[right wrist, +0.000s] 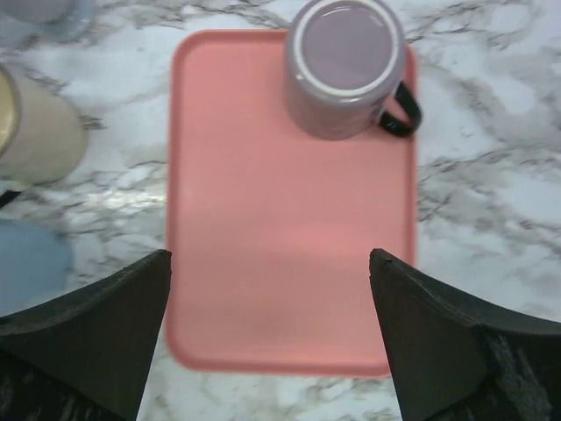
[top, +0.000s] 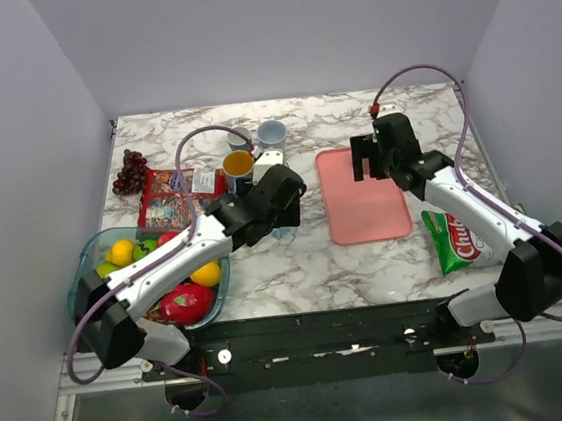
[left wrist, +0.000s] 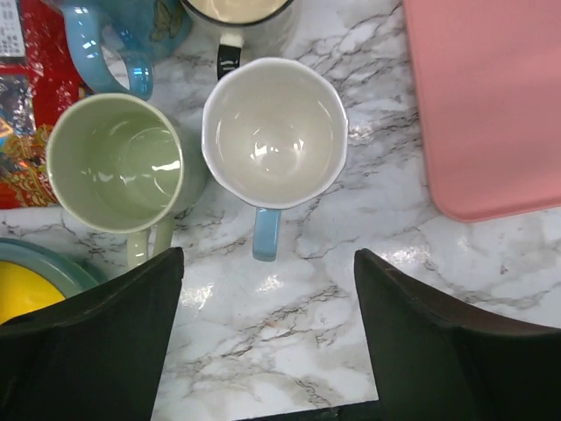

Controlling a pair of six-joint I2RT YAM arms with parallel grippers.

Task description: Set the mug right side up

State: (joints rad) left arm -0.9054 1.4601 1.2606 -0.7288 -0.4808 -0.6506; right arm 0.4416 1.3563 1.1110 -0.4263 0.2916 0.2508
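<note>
The right gripper lowers onto the mug's black handle (right wrist: 408,113) next, turning to its slant, as it lies below and toward the right in the wrist view.
A lilac mug (right wrist: 347,66) with a black handle stands bottom up at the far right corner of the pink tray (right wrist: 280,228). My right gripper (right wrist: 272,338) hovers open and empty above the tray's middle, nearer than the mug. In the top view the right gripper (top: 365,166) hides the mug above the tray (top: 367,216). My left gripper (left wrist: 267,338) is open and empty, just short of an upright light-blue mug with a white inside and a blue handle (left wrist: 274,132). It sits left of the tray in the top view (top: 282,220).
An upright green mug (left wrist: 118,162), a blue mug (left wrist: 123,35) and a cream mug (left wrist: 237,17) with a black handle crowd round the light-blue one. A fruit bowl (top: 85,261), grapes (top: 132,171) and snack packets (top: 164,198) lie left. A green bag (top: 455,242) lies right of the tray.
</note>
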